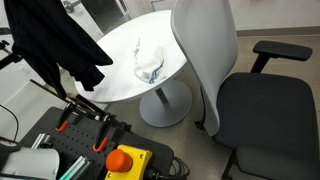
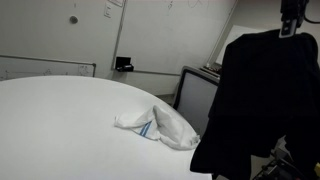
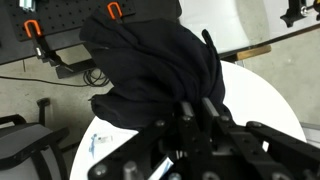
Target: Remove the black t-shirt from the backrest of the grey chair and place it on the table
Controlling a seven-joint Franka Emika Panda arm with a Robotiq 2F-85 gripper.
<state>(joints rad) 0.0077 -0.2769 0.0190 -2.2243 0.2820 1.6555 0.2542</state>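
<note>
I need to move my gripper outward and down beside the striped cloth next, because the black t-shirt in my gripper still hangs partly past the table's near edge.
The black t-shirt hangs in the air from my gripper, above the left edge of the round white table. In an exterior view it hangs at the right, with my gripper pinching its top. In the wrist view the shirt bunches in front of my gripper, whose fingers are shut on the cloth. The grey chair stands to the right of the table, its pale backrest bare.
A white cloth with blue stripes lies crumpled on the table, also seen in an exterior view. A stand with orange clamps and a red button sits at the front. Whiteboards line the wall.
</note>
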